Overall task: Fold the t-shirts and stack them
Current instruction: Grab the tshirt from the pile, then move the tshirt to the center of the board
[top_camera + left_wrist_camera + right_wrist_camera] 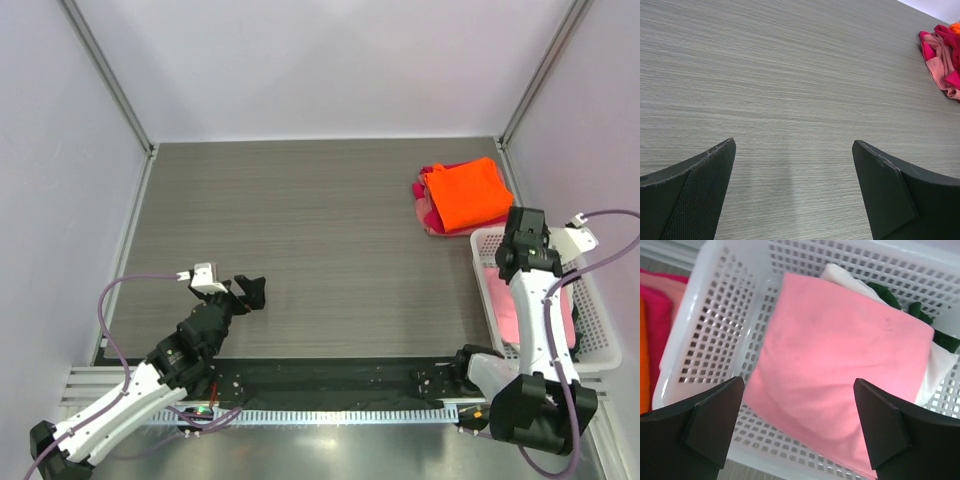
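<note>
My right gripper moves down into the basket and slightly back next, onto the middle of the pink t-shirt, since that lies below its open fingers.
A folded stack lies at the table's back right, with the bright orange t-shirt on top and magenta-red and light pink layers under it. The left wrist view shows that stack far off to the upper right. A pink t-shirt lies folded in the white lattice basket, on top of a cream-white one. My right gripper hovers open above the pink t-shirt, touching nothing. My left gripper is open over bare table near the front left.
The basket stands along the right wall, just in front of the stack. A dark green cloth shows at its near end. White walls close in the table on three sides.
</note>
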Tool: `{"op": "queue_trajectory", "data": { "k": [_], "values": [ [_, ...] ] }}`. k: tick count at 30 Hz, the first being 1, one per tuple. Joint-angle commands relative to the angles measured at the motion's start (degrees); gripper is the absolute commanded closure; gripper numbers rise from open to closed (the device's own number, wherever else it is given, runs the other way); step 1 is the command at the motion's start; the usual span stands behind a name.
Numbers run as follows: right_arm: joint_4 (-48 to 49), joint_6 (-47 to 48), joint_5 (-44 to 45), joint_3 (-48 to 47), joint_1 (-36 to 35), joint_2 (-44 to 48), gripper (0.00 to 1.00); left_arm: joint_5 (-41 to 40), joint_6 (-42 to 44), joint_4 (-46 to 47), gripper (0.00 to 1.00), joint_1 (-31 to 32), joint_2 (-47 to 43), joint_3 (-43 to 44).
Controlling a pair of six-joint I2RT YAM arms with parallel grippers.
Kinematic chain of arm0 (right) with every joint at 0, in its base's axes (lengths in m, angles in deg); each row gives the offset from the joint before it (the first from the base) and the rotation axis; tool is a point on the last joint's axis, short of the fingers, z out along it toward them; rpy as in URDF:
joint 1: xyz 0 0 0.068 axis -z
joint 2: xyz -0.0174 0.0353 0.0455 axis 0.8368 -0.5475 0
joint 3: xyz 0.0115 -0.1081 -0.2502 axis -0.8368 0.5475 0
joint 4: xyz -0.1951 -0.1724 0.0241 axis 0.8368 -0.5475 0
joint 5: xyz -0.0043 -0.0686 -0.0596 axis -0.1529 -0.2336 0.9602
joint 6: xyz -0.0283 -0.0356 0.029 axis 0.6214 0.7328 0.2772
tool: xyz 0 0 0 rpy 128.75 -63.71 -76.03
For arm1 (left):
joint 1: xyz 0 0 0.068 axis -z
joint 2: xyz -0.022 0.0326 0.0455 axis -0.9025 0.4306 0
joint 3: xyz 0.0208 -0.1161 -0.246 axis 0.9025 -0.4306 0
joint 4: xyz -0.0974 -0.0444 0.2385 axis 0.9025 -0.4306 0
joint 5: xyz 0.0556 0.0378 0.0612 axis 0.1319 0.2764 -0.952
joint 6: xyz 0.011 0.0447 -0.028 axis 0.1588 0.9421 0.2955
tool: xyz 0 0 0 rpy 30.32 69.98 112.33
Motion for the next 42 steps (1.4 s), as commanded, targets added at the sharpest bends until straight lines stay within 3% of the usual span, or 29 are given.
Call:
{"op": "queue_trajectory", "data": {
  "k": [1,4,8,9,11,12,13,15,16,21,26,28,29,32,37,42],
  "values": [
    [-1.4,-3.2,-0.4,0.5,6.2,-0.1,0.01,-0.6,-0.7,1.3,0.00,-0.1,0.2,2.3],
    [0.5,-3.9,-2.0,2.3,11.2,-4.0,0.00,-0.6,-0.7,1.4,0.00,0.0,0.5,2.4],
    [8.2,-3.0,-11.8,9.7,17.0,-6.1,0.04,-0.6,-0.7,1.6,0.00,0.0,0.7,2.4],
    [9.4,-3.0,-14.4,10.6,18.1,-7.2,0.05,-0.6,-0.7,1.7,0.01,0.0,0.8,2.3],
    [11.4,-3.2,-15.5,11.8,20.6,-8.6,0.18,-0.5,-0.7,1.7,0.00,-0.1,1.1,2.5],
    [11.5,-3.1,-14.9,11.9,21.2,-9.5,0.25,-0.5,-0.7,1.7,0.00,-0.1,1.3,2.5],
    [11.8,-3.2,-14.5,11.8,21.4,-9.6,0.47,-0.5,-0.7,1.7,0.00,0.0,1.4,2.5],
    [11.5,-3.2,-13.4,11.5,21.7,-9.1,0.75,-0.6,-0.7,1.8,0.01,0.0,1.6,2.5],
    [9.1,-4.1,-12.3,10.8,21.7,-7.4,0.99,-0.6,-0.7,1.9,0.00,0.0,1.8,2.5],
    [3.6,-2.6,-10.9,2.0,18.7,5.8,0.99,-0.6,-0.7,2.6,0.00,-0.1,2.4,2.6],
    [0.7,-0.1,-20.2,-12.3,11.2,13.1,0.99,-1.2,-0.5,3.0,0.00,0.0,3.8,2.9],
    [1.5,0.8,-26.4,-17.7,6.4,12.5,0.99,-1.2,-0.6,3.1,0.00,0.0,4.0,2.9],
    [2.4,0.6,-34.8,-18.9,4.8,11.7,0.99,-1.2,-0.6,3.1,0.00,0.0,4.3,3.0],
    [8.1,-1.0,-48.2,-21.7,-1.9,10.0,0.99,-1.5,-0.6,3.1,0.00,0.0,4.3,3.1],
    [8.8,0.9,-52.8,-30.3,-14.0,2.9,0.99,-1.9,-0.3,2.7,0.00,0.0,3.6,3.0],
    [5.8,6.0,-47.8,-37.2,-38.1,-9.0,0.99,-2.1,-0.1,2.7,0.01,0.0,3.1,2.9]
  ]
}}
